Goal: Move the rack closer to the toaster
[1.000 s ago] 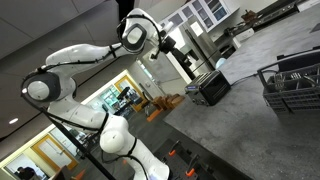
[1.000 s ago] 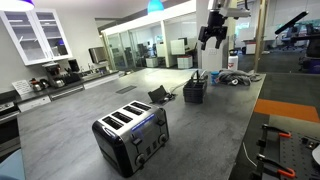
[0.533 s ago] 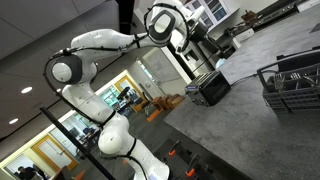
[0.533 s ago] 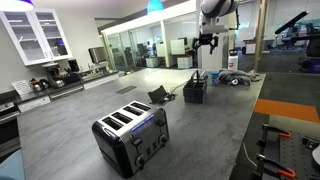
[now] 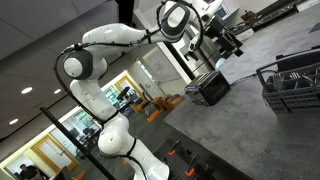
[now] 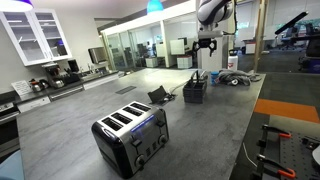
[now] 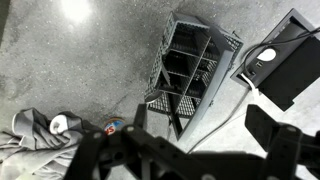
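I should turn my gripper along the rack's long grey bar, then outward, down onto it.
The rack (image 6: 196, 90) is a dark wire basket standing far out on the grey table. It also shows in an exterior view (image 5: 294, 86) and fills the middle of the wrist view (image 7: 190, 75). The toaster (image 6: 132, 135) is black with a silvery slotted top and stands well apart from the rack, near the front; it shows whole in an exterior view (image 5: 290, 85). My gripper (image 6: 208, 42) hangs high above the rack, open and empty, and shows in the exterior view from behind the arm (image 5: 228, 40). Its dark fingers frame the bottom of the wrist view (image 7: 200, 150).
A flat black device with a white cable (image 7: 285, 60) lies right beside the rack, also seen in an exterior view (image 6: 158, 95). A grey cloth lies on the rack's other side. An orange mat (image 6: 285, 110) lies on the floor beside the table.
The arm has stretched out, carrying the gripper from nearer the base to a spot above the rack. Rack and toaster have not moved.
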`<state>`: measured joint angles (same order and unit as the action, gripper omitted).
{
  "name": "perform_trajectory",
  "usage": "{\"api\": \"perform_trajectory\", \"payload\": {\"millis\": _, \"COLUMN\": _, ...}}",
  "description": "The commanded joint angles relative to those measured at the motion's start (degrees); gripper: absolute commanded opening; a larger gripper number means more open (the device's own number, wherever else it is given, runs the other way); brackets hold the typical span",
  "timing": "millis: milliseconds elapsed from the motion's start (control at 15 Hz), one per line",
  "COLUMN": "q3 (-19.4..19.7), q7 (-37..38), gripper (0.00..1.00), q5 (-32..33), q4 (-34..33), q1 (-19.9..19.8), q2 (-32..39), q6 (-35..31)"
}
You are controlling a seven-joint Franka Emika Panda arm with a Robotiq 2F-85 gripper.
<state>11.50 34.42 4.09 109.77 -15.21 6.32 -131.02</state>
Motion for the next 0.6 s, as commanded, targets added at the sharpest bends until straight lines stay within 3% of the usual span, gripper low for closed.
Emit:
{"api": "perform_trajectory", "payload": {"millis": 0, "q3": 1.2, "q7": -0.3, "gripper": 1.00, "q5": -0.3, "q4": -0.3, "q1": 1.2, "q2": 0.1, "q6": 0.2}}
{"api": "perform_trajectory", "payload": {"millis": 533, "q3": 2.7, "q7": 15.2, "gripper": 1.00, "q5": -3.9, "q4": -16.8, "q1": 1.6, "q2": 14.2, "q6": 5.8}}
